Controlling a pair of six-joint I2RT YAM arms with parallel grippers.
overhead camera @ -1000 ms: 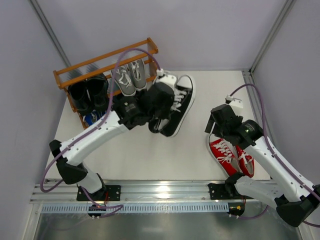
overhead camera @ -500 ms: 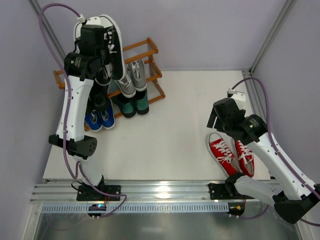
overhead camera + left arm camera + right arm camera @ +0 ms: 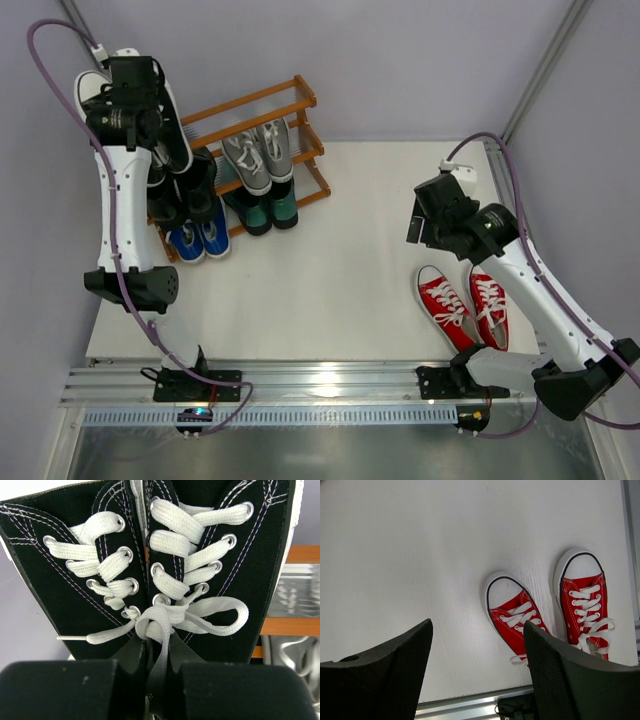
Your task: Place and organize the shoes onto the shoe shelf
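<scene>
My left gripper lowers the sneakers onto the top level's empty orange rails next, onto their end above the black leather loafers [image 3: 185, 195].
My left gripper [image 3: 133, 92] is shut on the pair of black-and-white lace-up sneakers [image 3: 180, 140] and holds them high over the left end of the shoe shelf [image 3: 300, 100]. In the left wrist view the gripper [image 3: 156, 650] pinches the sneakers' [image 3: 200, 555] inner sides together near the lace knot. On the shelf sit grey sneakers [image 3: 255, 150], black leather loafers [image 3: 185, 195], dark green loafers [image 3: 265, 210] and blue sneakers [image 3: 200, 240]. My right gripper [image 3: 428, 222] is open and empty above the red sneakers [image 3: 465, 305], which lie side by side on the table [image 3: 517, 617].
The shelf's orange rails [image 3: 295, 554] show behind the sneakers in the left wrist view. A metal rail [image 3: 320, 380] runs along the table's near edge. Grey walls stand close behind and to the left of the shelf.
My left arm has lifted the black-and-white sneakers from the middle of the table up and left, over the shelf's left end. My right gripper has shifted slightly above the red sneakers.
</scene>
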